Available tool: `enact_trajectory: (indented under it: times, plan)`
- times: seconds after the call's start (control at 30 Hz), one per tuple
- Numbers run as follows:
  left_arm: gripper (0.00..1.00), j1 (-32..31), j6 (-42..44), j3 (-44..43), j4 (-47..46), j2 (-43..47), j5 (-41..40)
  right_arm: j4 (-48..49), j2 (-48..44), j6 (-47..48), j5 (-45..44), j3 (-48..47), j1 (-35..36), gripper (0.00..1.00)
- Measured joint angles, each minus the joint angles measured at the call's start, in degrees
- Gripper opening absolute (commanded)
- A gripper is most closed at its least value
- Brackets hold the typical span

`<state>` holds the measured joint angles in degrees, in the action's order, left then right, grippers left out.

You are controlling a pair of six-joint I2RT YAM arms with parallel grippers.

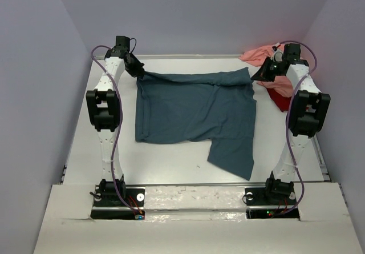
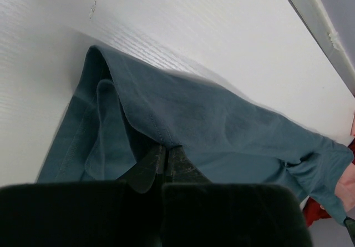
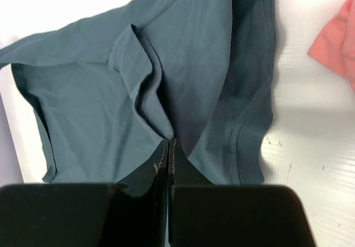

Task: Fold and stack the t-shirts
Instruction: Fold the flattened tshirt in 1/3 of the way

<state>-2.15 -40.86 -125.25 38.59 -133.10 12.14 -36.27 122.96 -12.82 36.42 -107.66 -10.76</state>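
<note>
I will draw my left gripper back and down onto the far end of the shirt's side (image 1: 140, 87) (image 2: 105, 150) and release, with the held teal edge raised over the lower layer.
The dark teal-blue t-shirt (image 1: 194, 114) lies spread over the middle of the white table, one sleeve trailing toward the near right. My left gripper (image 1: 139, 71) is shut on its far left edge; in the left wrist view the teal cloth (image 2: 222, 130) bunches where it runs into the closed gripper (image 2: 166, 148). My right gripper (image 1: 254, 77) is shut on the shirt's far right edge, and the fabric (image 3: 183, 64) puckers into the pinched gripper (image 3: 170, 142). The salmon pink t-shirt (image 1: 258, 54) is heaped in the far right corner, and the red t-shirt (image 1: 280, 99) shows beside the right arm.
The table's raised back rim (image 1: 188, 56) runs just behind both grippers. Purple-grey walls close in the left, back and right. The right arm (image 1: 305, 111) stands partly over the red shirt. A strip of pink cloth (image 3: 335, 41) lies right of the teal shirt.
</note>
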Motion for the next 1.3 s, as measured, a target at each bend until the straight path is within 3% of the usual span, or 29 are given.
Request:
enact_trajectory:
  times: [0.8, 1.3]
  plan:
    - [0.00, 0.39, 1.68, 0.76, 6.49, 0.00, 1.38, -5.62, -1.75, 1.92, -6.80, 2.71, 0.00, 0.00]
    - [0.00, 5.29, 3.13, 1.18, 7.58, -0.11, 1.84, -7.26, -3.06, 2.36, -8.87, 5.51, 0.00, 0.00]
